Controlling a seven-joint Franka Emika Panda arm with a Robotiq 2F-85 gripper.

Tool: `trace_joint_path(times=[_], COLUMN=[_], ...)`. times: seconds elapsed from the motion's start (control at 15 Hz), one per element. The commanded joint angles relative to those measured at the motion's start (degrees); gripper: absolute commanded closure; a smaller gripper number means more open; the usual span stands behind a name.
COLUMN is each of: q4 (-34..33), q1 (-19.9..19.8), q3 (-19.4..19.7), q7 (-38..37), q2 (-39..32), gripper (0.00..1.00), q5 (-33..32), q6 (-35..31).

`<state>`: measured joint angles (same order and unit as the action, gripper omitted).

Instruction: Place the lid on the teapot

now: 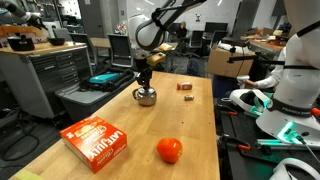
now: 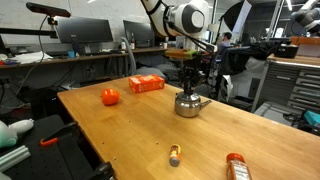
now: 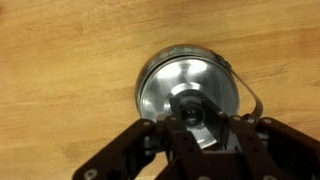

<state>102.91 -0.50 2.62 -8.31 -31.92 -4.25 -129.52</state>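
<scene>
My gripper should stay low and slide a little toward the small bottle, then open, because the lid's disc is already at the pot's opening.
The teapot [image 1: 146,97] is a small shiny silver pot on the wooden table, seen in both exterior views [image 2: 188,104]. In the wrist view its rim [image 3: 158,78] and thin side handle [image 3: 250,95] show from above. My gripper [image 1: 145,83] hangs straight over the pot in both exterior views [image 2: 189,84]. In the wrist view its fingers [image 3: 197,125] are shut on the dark knob of the lid [image 3: 178,88], a silvery disc that sits in or just above the pot's mouth. Whether the lid rests on the pot I cannot tell.
An orange-red bell pepper [image 1: 169,150] [image 2: 110,97] and an orange box [image 1: 95,141] [image 2: 146,84] lie on the table. A reddish-brown jar [image 1: 185,86] sits beyond the pot. A small bottle [image 2: 175,154] and a red object [image 2: 236,167] lie near the table's edge.
</scene>
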Motion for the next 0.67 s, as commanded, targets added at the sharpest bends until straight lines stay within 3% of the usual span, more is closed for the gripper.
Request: trace_joint_path(times=[0.0, 0.6], q4=[3.98, 3.42], q1=[0.75, -0.22], q3=[1.13, 1.46], q7=[-0.93, -0.72], q2=[0.42, -0.25], gripper=[0.93, 0.93], q5=[-0.79, 0.47], q6=[-1.29, 1.01])
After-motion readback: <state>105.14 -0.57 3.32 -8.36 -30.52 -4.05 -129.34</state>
